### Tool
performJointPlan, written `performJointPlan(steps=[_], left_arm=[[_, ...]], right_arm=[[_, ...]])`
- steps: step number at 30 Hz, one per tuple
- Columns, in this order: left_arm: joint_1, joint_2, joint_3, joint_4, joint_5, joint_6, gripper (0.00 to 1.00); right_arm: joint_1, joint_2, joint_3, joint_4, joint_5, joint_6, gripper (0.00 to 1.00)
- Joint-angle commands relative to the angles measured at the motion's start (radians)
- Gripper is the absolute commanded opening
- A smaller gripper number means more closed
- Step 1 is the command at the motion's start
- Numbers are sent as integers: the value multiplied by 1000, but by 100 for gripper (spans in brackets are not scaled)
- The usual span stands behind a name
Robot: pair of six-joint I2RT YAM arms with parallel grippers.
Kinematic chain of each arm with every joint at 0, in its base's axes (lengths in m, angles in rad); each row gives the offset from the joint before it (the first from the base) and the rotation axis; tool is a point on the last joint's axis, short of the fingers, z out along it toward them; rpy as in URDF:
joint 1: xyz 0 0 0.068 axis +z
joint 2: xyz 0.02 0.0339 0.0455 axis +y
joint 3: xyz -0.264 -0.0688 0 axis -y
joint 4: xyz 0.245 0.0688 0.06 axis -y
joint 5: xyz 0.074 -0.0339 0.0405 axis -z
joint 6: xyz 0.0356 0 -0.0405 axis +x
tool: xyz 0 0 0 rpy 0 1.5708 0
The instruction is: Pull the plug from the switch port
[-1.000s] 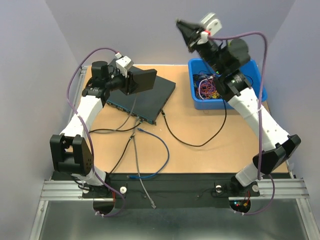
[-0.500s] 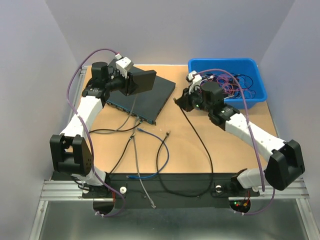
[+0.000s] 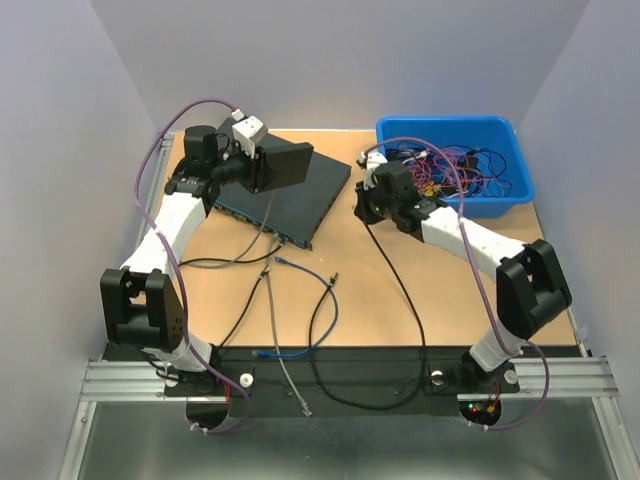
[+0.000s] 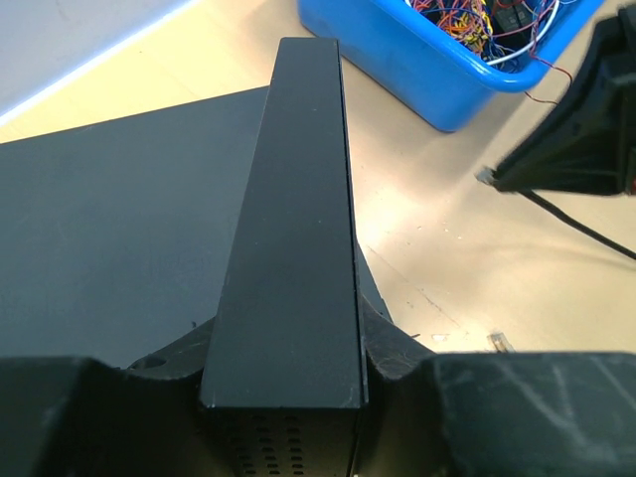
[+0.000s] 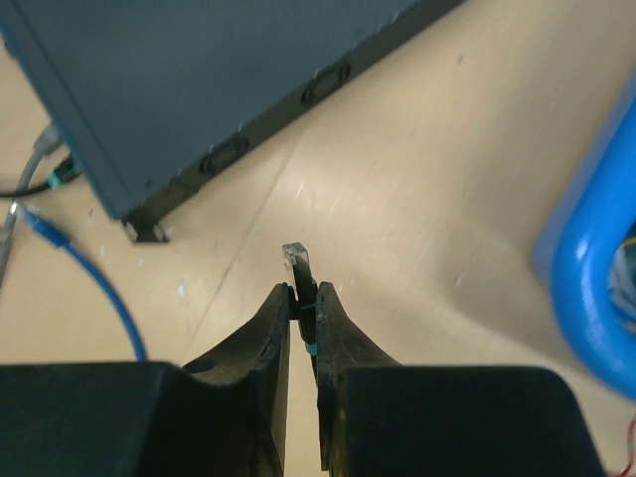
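My right gripper will next move outward and toward the switch's end by the blue bin and then open, because the clear-tipped plug is already hanging free of the ports.
The black switch (image 3: 305, 200) lies at the back left of the table. My left gripper (image 3: 263, 166) is shut on a separate black box above the switch, which fills the middle of the left wrist view (image 4: 288, 248). My right gripper (image 3: 359, 207) hovers just off the switch's right end, shut on a clear-tipped plug (image 5: 296, 255). That plug is free of the switch (image 5: 199, 70) and hangs over bare table. Its black cable (image 3: 402, 287) trails toward the near edge. The left wrist view shows the plug tip (image 4: 485, 177) sticking out of the right gripper (image 4: 571, 149).
A blue bin (image 3: 500, 206) of tangled wires stands at the back right (image 5: 581, 258). Grey and black cables (image 3: 268, 228) still reach the switch's front ports. A loose blue cable (image 3: 310, 272) and the black cable's loose far end (image 3: 334, 281) lie in front.
My right arm has swung down from high over the bin to the switch's right end, now holding a plug. The black cable's loose far end has moved from beside the switch toward the near edge. The left arm has not moved.
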State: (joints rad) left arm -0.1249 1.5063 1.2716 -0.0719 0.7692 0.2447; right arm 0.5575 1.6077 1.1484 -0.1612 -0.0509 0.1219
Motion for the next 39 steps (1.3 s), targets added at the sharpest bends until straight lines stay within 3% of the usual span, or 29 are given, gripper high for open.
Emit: performJointPlan(steps=[1,9,15,18,19,20,22,27,33,39], left_arm=[[-5,-72,15,110,44,-8,0],[-5,-72,11,112,39,-7,0],[-5,-75,9,112,36,-8,0],[-5,-80,8,112,30,-4,0],[-5,-78,8,112,30,-4,0],[-5,-78,8,112,30,-2,0],[-5,-74,9,112,35,-5,0],[-5,-67,18,112,47,-12,0],[-7,-72,18,112,58,-10,0],[-10,-70,14,113,67,-12,0]], right_arm=[[5,38,157,23,163,-77,0],[4,194,423,22,276,-180,0],[1,264,524,17,321,-209,1],[1,267,522,11,290,-231,35],[1,261,516,5,272,-241,57],[2,242,511,-14,251,-242,66],[2,219,510,-46,206,-222,100],[25,66,455,-216,210,-125,100],[35,-156,164,-437,266,120,100],[33,-203,-84,-587,278,350,100]])
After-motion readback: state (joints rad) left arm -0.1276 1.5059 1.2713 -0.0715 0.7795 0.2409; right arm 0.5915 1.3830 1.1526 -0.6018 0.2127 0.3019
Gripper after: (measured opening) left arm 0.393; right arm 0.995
